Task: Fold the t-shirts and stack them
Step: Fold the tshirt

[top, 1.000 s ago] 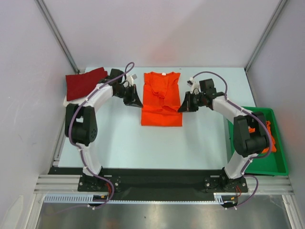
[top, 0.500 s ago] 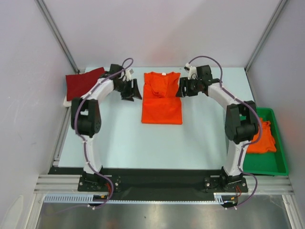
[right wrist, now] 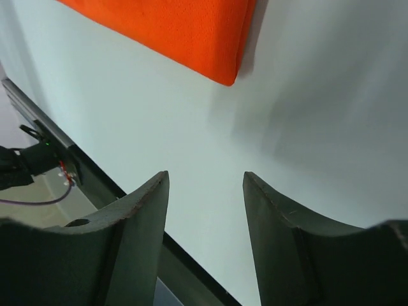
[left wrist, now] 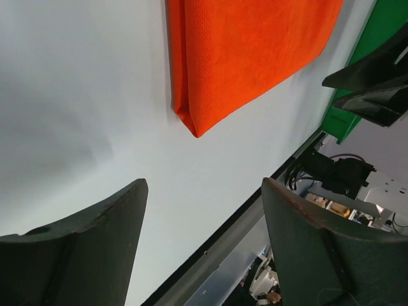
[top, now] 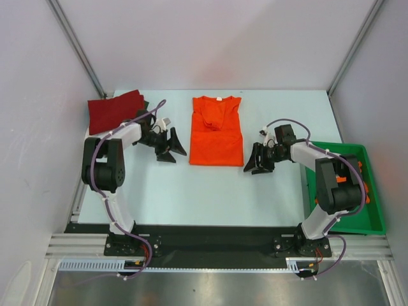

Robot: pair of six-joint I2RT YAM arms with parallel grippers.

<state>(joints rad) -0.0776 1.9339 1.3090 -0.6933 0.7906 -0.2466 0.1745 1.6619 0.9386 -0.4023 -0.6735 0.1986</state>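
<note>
The open fingers of my left gripper come across and down astride the orange t-shirt's near corner (top: 191, 163) (left wrist: 194, 129) next, which lies below the gripper and to its right in the top view.
An orange t-shirt (top: 217, 129) lies folded lengthwise in the middle of the table, collar at the far end; its near corners show in both wrist views (left wrist: 248, 51) (right wrist: 185, 32). A dark red t-shirt (top: 115, 109) lies folded at the far left on something white. More orange cloth (top: 361, 173) sits in the green bin. My left gripper (top: 172, 148) is open just left of the orange t-shirt's near corner, nothing between its fingers (left wrist: 204, 185). My right gripper (top: 256, 164) is open just right of the other near corner, also with nothing in it (right wrist: 205, 178).
The green plastic bin (top: 372, 220) stands at the right edge, partly behind my right arm. Grey walls and metal posts close in the table on three sides. The black rail with the arm bases runs along the near edge (top: 210, 237).
Both grippers let go of the shirt and opened. They first moved toward the collar, then drew back toward me and outward to the near corners. The shirt now lies smoother.
</note>
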